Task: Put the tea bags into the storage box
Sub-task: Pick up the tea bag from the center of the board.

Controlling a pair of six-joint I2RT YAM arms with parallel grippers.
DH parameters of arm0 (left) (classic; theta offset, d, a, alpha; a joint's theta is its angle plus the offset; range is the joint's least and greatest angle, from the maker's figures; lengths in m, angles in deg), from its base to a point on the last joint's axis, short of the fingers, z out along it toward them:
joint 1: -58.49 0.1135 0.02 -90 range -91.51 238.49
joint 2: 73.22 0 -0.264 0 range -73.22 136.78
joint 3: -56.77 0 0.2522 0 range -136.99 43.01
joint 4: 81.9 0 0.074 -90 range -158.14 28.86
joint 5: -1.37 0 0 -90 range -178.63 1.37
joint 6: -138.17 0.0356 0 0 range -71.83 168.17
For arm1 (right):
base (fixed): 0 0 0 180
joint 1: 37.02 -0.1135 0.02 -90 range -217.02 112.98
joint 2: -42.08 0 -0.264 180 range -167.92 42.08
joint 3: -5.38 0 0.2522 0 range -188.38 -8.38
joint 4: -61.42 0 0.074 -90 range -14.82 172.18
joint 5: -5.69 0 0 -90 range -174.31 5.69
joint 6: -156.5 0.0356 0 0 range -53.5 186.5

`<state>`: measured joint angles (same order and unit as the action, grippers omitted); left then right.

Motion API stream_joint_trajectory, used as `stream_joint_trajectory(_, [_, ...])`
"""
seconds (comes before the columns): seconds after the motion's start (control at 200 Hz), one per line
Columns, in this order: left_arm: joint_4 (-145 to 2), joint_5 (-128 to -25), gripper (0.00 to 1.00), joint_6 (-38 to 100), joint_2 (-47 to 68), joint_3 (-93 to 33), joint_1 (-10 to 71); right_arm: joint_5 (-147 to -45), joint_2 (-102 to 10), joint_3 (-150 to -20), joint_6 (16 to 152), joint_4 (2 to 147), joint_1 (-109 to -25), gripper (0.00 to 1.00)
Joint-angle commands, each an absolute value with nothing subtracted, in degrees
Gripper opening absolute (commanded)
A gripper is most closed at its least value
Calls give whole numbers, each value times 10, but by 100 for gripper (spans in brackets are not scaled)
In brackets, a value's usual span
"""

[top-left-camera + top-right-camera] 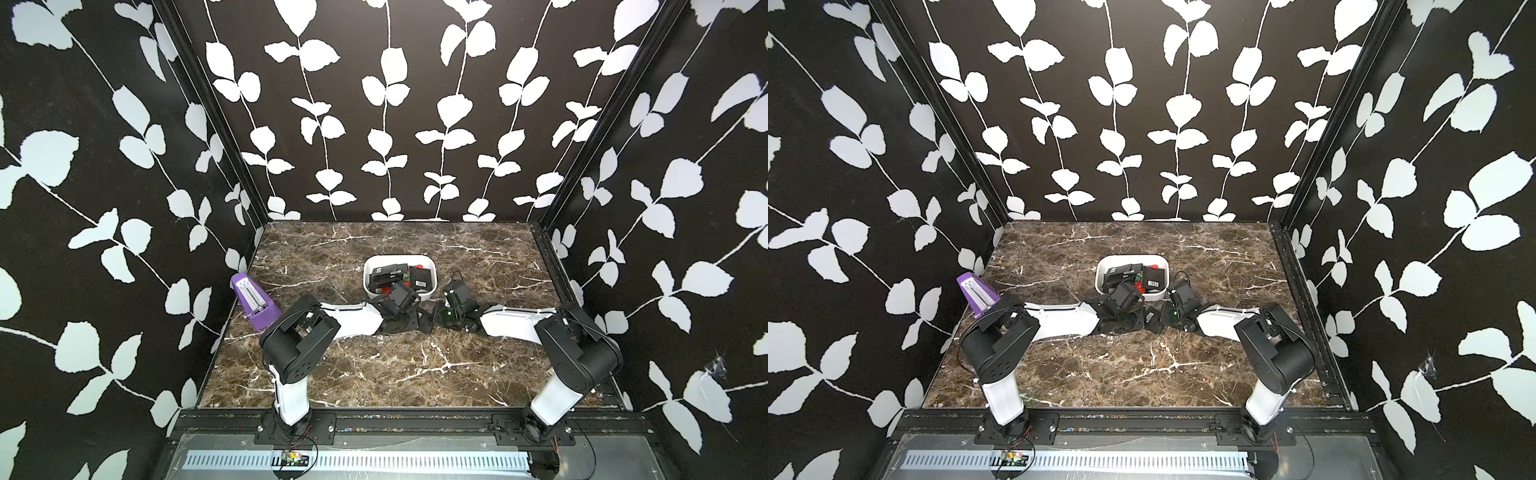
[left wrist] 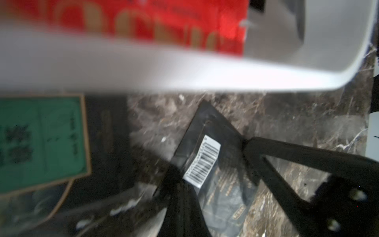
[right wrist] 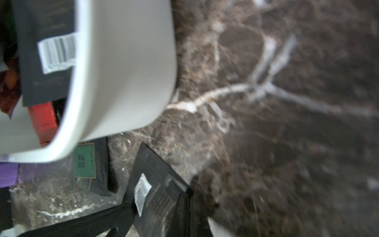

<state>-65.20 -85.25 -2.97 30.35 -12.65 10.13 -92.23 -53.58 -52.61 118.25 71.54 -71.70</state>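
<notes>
The open storage box (image 1: 399, 257) (image 3: 37, 98) is outward of my right gripper, so next that gripper will lift and move outward over it to let go of the black tea bag.
The white storage box (image 1: 399, 257) (image 1: 1133, 256) stands mid-table with several tea bags (image 1: 388, 274) (image 1: 1121, 274) in it, mostly black, some red (image 2: 164, 20). In front of it a black tea bag with a barcode label (image 2: 205, 164) (image 3: 155, 195) lies between both grippers. My right gripper (image 3: 184, 205) (image 1: 438, 319) is shut on its corner. My left gripper (image 2: 181, 197) (image 1: 411, 322) is shut, its tips over the bag's opposite edge; whether it pinches the bag is unclear. A second black tea bag with a green label (image 2: 41, 143) (image 3: 84, 162) lies beside the box.
A purple metronome (image 1: 253, 301) (image 1: 978, 297) stands at the table's left edge, near the left arm's elbow. The box wall (image 2: 184, 67) (image 3: 127, 61) is close to both grippers. Black leaf-patterned walls enclose the brown marble table (image 1: 415, 365) on three sides.
</notes>
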Motion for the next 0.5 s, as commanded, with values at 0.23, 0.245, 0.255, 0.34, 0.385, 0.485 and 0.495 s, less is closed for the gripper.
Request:
stream_joint_trajectory(0.23, [-526,-904,0,2,146,-117,99,-874,-369,-535,1159,844,-723,0])
stream_joint_trajectory(0.245, [-522,-909,1,3,136,-115,99,-872,-361,-538,1158,850,-723,0])
stream_joint_trajectory(0.255, [-518,-914,2,4,130,-114,99,-870,-357,-540,1157,854,-723,0])
stream_joint_trajectory(0.34, [-495,-951,9,9,83,-94,100,-855,-322,-567,1153,884,-723,0])
stream_joint_trajectory(0.385, [-482,-970,13,9,59,-81,100,-845,-314,-590,1148,900,-723,0])
stream_joint_trajectory(0.485, [-470,-1002,20,2,11,-42,106,-832,-329,-656,1132,935,-722,0])
stream_joint_trajectory(0.495, [-470,-1003,21,1,6,-38,107,-831,-333,-663,1131,937,-722,0])
